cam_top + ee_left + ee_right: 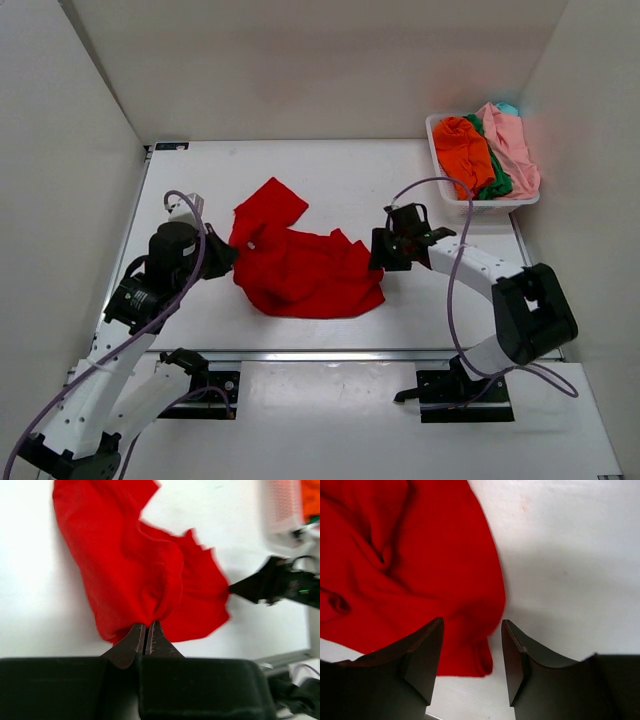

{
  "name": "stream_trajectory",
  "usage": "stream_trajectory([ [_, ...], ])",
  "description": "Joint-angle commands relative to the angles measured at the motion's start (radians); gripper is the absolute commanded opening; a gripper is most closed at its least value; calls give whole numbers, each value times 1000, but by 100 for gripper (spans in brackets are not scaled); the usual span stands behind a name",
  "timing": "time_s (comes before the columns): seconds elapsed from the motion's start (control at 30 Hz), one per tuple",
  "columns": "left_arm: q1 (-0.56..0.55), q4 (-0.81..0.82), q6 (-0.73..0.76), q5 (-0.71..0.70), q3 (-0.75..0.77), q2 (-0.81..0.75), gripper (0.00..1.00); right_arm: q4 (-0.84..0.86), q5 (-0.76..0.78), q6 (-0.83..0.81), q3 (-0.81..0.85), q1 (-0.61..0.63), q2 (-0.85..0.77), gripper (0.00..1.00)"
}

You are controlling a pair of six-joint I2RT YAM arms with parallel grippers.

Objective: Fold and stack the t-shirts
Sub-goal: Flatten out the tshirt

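Note:
I should move my right gripper outward along the red t-shirt's side edge and close on the t-shirt's far corner, as its open fingers straddle that edge short of there.
A bright red t-shirt [300,268] lies crumpled in the middle of the white table. My left gripper [228,258] is at its left edge, and in the left wrist view the gripper [148,625] is shut on a pinched fold of the red cloth [135,565]. My right gripper [378,250] is at the shirt's right edge. It stands open [472,625], with the red hem [475,655] lying between its fingers on the table. Orange [466,150], green [500,183], pale pink [515,145] and teal [508,107] t-shirts are piled in the basket.
The white plastic basket [490,207] stands at the back right corner, close to the right wall. White walls close the table in on the left, back and right. The right arm's purple cable [452,290] loops above the table.

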Motion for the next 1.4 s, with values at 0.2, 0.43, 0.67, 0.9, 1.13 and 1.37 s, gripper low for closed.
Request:
stream_trajectory([
  [0.2, 63, -127, 59, -83, -33, -51, 0, 31, 74, -8, 72, 49, 110, 48],
  [0.43, 83, -205, 51, -219, 6, -64, 0, 40, 53, -70, 231, -14, 203, 38],
  [0.67, 126, -242, 80, -245, 11, -118, 0, 45, 38, -114, 353, -37, 338, 49],
  [0.9, 122, -224, 62, -229, -38, -135, 0, 61, -30, -104, 361, -15, 392, 49],
  [1.13, 122, -203, 74, -224, -67, -140, 0, 109, -96, -107, 316, 18, 415, 48],
  [1.37, 125, -187, 79, -232, -92, -143, 0, -7, -60, -171, 428, 25, 458, 0],
])
